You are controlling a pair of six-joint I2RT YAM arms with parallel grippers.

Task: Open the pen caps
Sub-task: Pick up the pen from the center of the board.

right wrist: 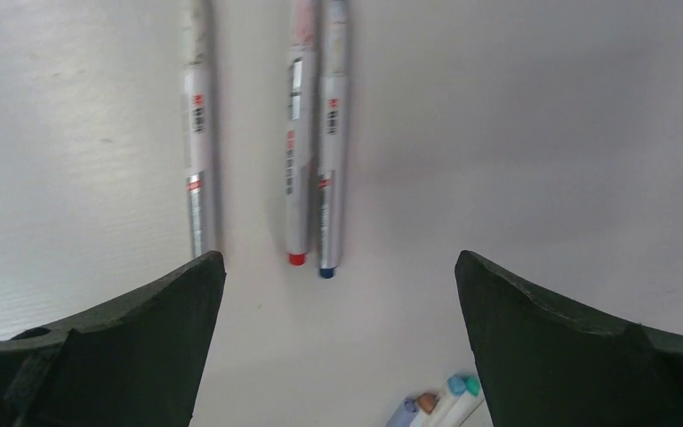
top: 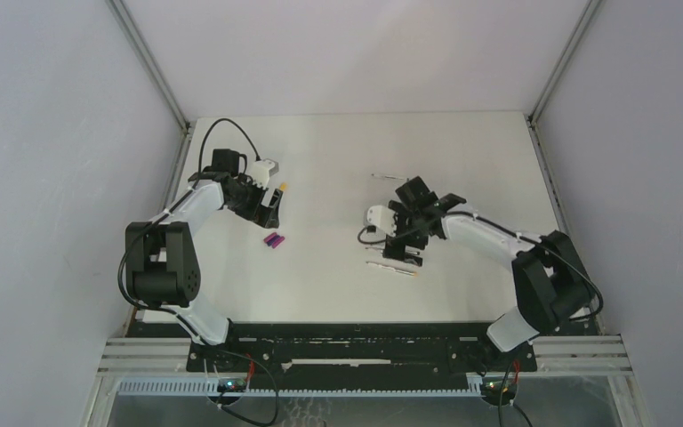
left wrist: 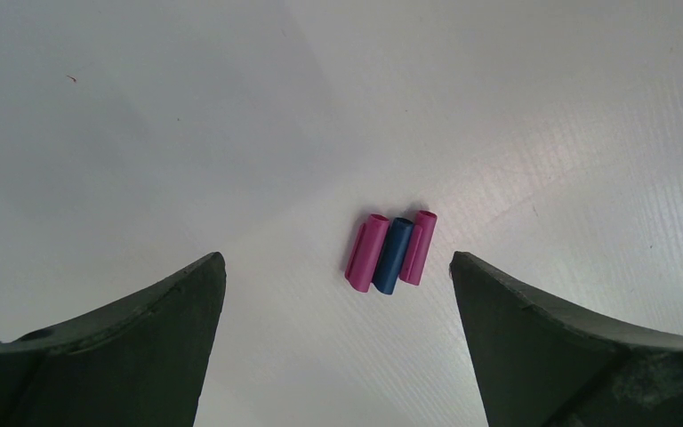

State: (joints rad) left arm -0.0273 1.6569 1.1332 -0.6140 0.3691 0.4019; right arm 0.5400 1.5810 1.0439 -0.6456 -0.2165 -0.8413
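My right gripper will travel to the right in the top view and lower to close on the violet-tipped pen, as it lies at the end of the coloured row of caps.
Three pen caps lie side by side on the white table: a magenta cap (left wrist: 362,253), a blue cap (left wrist: 393,256) and a second magenta cap (left wrist: 418,247). They show as a small purple-magenta cluster (top: 274,240) in the top view. My left gripper (left wrist: 336,260) is open and empty above the table, the caps just ahead of its right finger. A small orange-yellow piece (top: 282,188) lies beside the left gripper (top: 269,212). My right gripper (right wrist: 338,258) is open and empty over three white pens (right wrist: 298,133) lying parallel ahead of it.
Several coloured pen tips (right wrist: 440,405) poke in at the bottom of the right wrist view. In the top view one pen (top: 389,176) lies behind the right gripper (top: 405,238) and others (top: 393,266) lie in front of it. Grey walls enclose the table.
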